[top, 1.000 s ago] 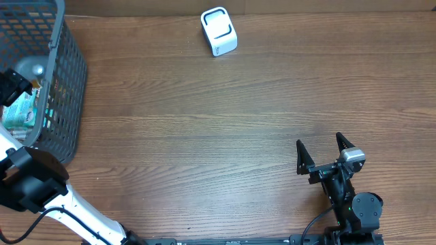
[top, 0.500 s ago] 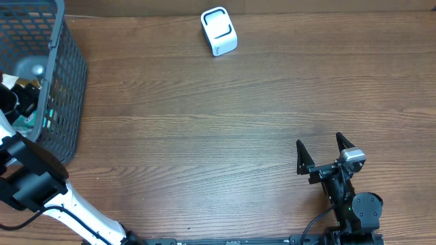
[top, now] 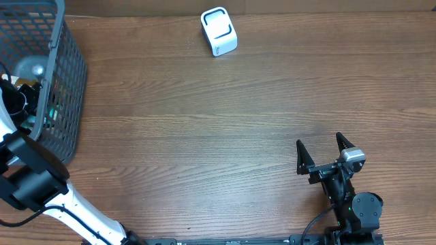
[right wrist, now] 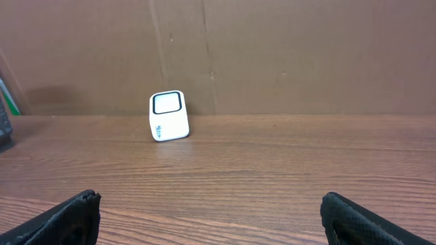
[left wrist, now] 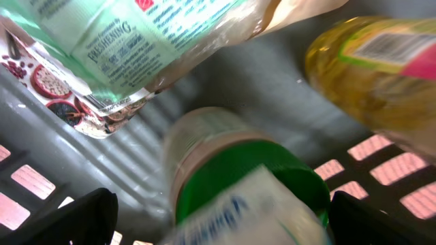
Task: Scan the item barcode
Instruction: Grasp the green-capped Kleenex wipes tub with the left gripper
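Note:
My left gripper's open fingers are still above the container's green cap [left wrist: 248, 163], so next I'll lower them and ease them back slightly onto it and close.
My left gripper [left wrist: 225, 221] is down inside the grey plastic basket [top: 65, 82] at the table's far left, jaws wide open. A blurred container with a green cap and a white label [left wrist: 245, 184] lies below the fingers, which are still above its cap. Beside it lie a yellow bottle with a barcode label [left wrist: 371, 68] and a green-and-white pouch [left wrist: 136, 41]. The white scanner [top: 219, 31] stands at the back of the table, also in the right wrist view [right wrist: 168, 116]. My right gripper [top: 325, 151] rests open and empty near the front edge.
The basket's mesh walls [left wrist: 381, 163] close in around the left gripper. A brown cardboard wall [right wrist: 272, 54] stands behind the scanner. Bare wooden tabletop [top: 218, 136] lies between the basket, the scanner and the right arm.
The left gripper has sunk deeper into the basket and now covers the green pouch seen from overhead earlier. The right arm has not moved.

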You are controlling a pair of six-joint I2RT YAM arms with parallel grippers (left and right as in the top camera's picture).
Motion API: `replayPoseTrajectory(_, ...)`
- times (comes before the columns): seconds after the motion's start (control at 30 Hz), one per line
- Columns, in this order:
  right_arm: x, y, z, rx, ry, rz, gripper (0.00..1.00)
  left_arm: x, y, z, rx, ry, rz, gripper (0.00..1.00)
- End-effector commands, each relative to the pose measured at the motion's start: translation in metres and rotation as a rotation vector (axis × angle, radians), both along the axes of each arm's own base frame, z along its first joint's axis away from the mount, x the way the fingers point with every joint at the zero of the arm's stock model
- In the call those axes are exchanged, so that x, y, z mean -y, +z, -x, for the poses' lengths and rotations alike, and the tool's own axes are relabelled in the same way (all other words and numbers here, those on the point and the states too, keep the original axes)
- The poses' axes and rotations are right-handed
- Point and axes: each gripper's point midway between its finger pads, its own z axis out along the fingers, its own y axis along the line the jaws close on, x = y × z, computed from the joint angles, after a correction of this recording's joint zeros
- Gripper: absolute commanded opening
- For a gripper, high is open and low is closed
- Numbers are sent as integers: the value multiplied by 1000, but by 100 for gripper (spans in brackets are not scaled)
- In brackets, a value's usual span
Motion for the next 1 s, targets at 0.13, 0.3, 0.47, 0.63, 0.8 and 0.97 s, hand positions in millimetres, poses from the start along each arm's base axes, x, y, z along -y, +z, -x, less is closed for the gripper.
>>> replayPoseTrajectory(0.13,0,-2,0,3,2,1,100,-4,-17,18,-88,13,-5,100)
replayPoseTrajectory(0.3,0,-2,0,3,2,1,100,-8,-10,20,-75,25,-14,100)
replayPoseTrajectory(0.47,0,-2,0,3,2,1,100,-8,-6,21,-72,26,-18,100)
replayPoseTrajectory(0.63,0,-2,0,3,2,1,100,-11,-6,32,-124,23,-46,100)
replayPoseTrajectory(0.8,0,-2,0,3,2,1,100,-13,-10,35,-149,24,-57,100)
replayPoseTrajectory(0.97,0,-2,0,3,2,1,100,-13,-21,35,-149,22,-57,100)
